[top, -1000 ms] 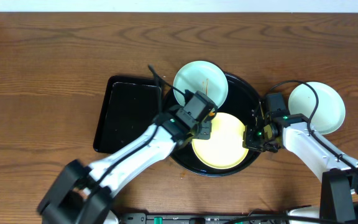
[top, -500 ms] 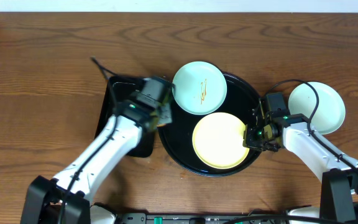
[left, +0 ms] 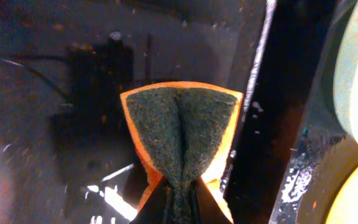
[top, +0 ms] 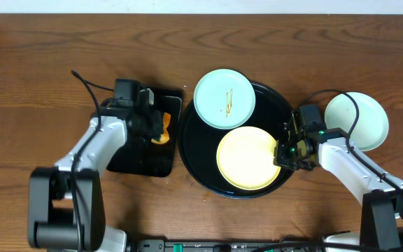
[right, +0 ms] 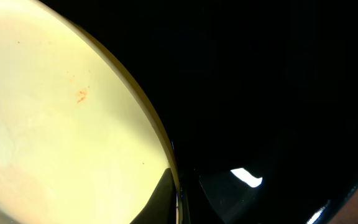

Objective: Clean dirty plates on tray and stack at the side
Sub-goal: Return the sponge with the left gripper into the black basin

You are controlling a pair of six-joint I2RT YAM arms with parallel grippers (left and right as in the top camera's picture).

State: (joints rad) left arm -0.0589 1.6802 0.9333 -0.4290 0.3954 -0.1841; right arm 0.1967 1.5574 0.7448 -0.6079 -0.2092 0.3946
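Observation:
I will lower the orange sponge with my left gripper onto the rectangular black tray's bottom and move slightly away from the round tray, because the space under the sponge is empty.
The round black tray holds a mint-blue plate with orange-brown smears at its back and a pale yellow plate at its front. A second mint-blue plate lies on the bare wood at the right. My right gripper is shut on the yellow plate's right rim. My left gripper is shut on an orange sponge with a dark scouring face, held over the rectangular black tray.
The rectangular black tray lies just left of the round tray, its edge close to the round tray's rim. Brown wood tabletop surrounds everything. Cables trail from both arms.
My left gripper has moved left with the sponge, from over the yellow plate to over the rectangular tray. The right gripper and the plates have not moved.

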